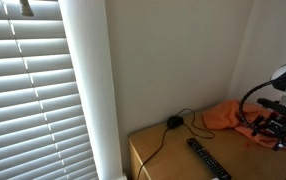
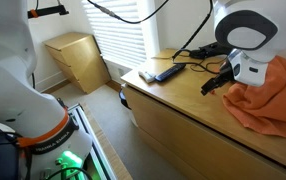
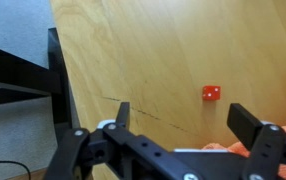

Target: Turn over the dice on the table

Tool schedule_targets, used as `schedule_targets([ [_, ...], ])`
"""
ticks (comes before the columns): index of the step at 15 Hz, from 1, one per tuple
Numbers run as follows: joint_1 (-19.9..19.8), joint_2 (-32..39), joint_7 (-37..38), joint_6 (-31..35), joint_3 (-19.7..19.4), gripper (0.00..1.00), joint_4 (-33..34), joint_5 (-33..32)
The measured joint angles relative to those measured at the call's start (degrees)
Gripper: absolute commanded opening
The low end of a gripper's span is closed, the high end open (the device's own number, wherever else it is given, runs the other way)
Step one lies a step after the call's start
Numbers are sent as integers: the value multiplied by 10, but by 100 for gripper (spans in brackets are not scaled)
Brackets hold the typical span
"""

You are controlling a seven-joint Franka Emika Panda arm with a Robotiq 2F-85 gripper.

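The red die (image 3: 211, 93) sits off-center toward the right in the wrist view, so I should move my gripper that way and lower it around the die to close.
A small red die (image 3: 211, 93) with white pips lies on the light wooden table (image 3: 133, 50) in the wrist view. My gripper (image 3: 183, 118) is open and empty above the tabletop. The die sits just beyond the gap between the fingers, nearer the right finger. In both exterior views the gripper (image 2: 215, 85) (image 1: 273, 125) hovers low over the table (image 2: 173, 105) (image 1: 168, 160) by an orange cloth. I can just make out the die in both exterior views.
An orange cloth (image 2: 268, 95) (image 1: 228, 117) lies on the table beside the gripper; its edge shows in the wrist view (image 3: 223, 148). A black remote (image 2: 163, 72) (image 1: 208, 158) and a black cable (image 1: 173, 122) lie near the table's far end. A second wooden box (image 2: 78, 60) stands by the window.
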Motion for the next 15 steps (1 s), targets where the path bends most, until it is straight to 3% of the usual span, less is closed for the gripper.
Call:
schedule_targets([
  [15,-19,87,-72,-68,3,100,88,35],
])
